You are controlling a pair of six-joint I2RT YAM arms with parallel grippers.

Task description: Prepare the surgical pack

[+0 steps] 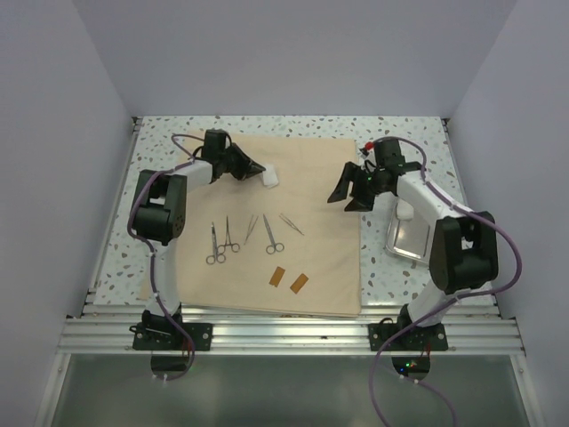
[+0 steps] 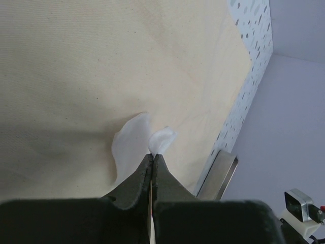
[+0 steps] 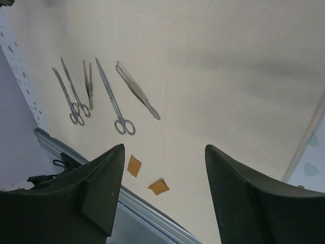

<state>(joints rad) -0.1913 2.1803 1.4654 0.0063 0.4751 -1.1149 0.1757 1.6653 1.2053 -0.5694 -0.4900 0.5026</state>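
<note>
The robot's right gripper should move open to the left in the overhead view and down onto the white gauze piece [image 1: 270, 176], since the gauze is over the far middle of the sheet.
The surgical pack, a large tan fabric sheet [image 1: 267, 240] [image 2: 101, 66] [image 3: 228, 66], lies flat on the table. Several scissors and forceps [image 1: 240, 236] [image 3: 96, 91] lie in a row on it. My left gripper [image 1: 262, 169] [image 2: 153, 155] is over the sheet's far middle, shut on a small white gauze piece [image 1: 271, 178] [image 2: 133, 142] that pokes out past the tips. My right gripper [image 1: 342, 203] [image 3: 165, 147] hangs open above the sheet's right part, with nothing between its fingers.
A shiny steel tray [image 1: 411, 236] [image 2: 223, 175] sits on the speckled table right of the sheet, partly under my right arm. Two small orange-brown squares [image 1: 278, 277] [image 3: 134, 165] lie near the sheet's front edge. Walls close in on the left, back and right.
</note>
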